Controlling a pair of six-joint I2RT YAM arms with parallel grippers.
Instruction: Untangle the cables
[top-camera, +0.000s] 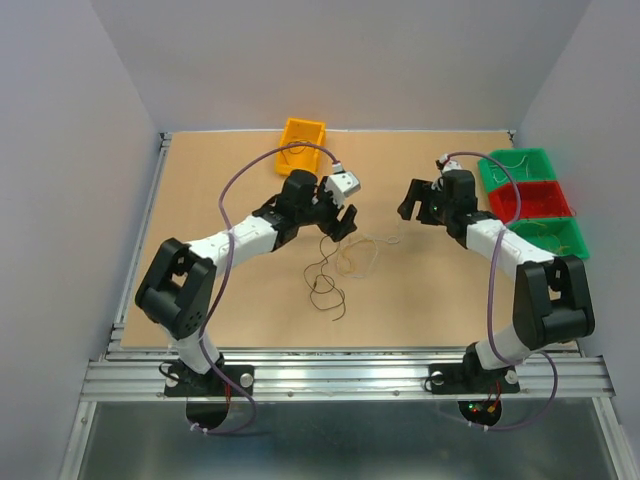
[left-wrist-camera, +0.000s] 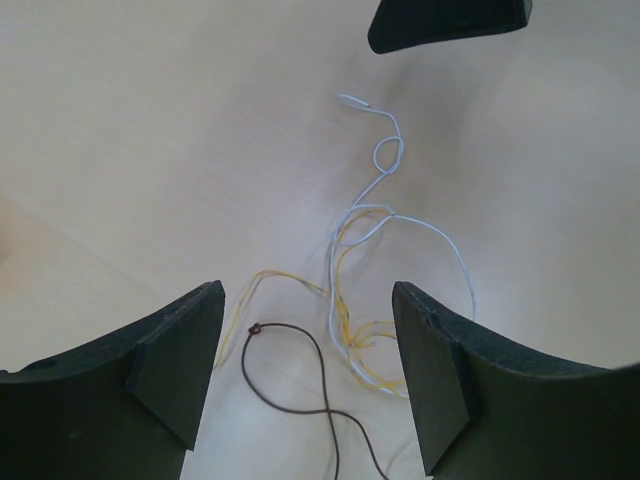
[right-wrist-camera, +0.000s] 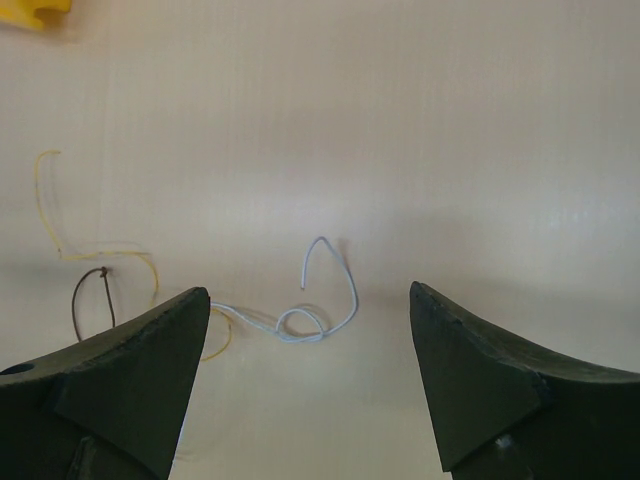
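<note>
The yellow wire is tangled with the bunched parts of the whitish wire. My left gripper should go down and to the right in the top view next, onto those parts.
The cables lie in a loose tangle mid-table: a dark brown wire (top-camera: 325, 286), a yellow wire (top-camera: 356, 262) and a whitish wire (top-camera: 388, 240). My left gripper (top-camera: 338, 220) hovers over the back edge of the tangle, open and empty. In its wrist view the brown wire (left-wrist-camera: 300, 352) and yellow wire (left-wrist-camera: 348, 328) lie between the open left gripper (left-wrist-camera: 305, 345), and the whitish wire (left-wrist-camera: 386, 155) runs away from it with a small loop. My right gripper (top-camera: 414, 200) is open above the whitish wire's looped end (right-wrist-camera: 318, 312), apart from it. The right gripper (right-wrist-camera: 305, 350) holds nothing.
An orange bin (top-camera: 301, 146) stands at the back, left of centre. Along the right edge stand a green bin (top-camera: 515, 166), a red bin (top-camera: 531, 199) and another green bin (top-camera: 552, 239), the green ones with thin wires inside. Purple arm cables arc over both arms.
</note>
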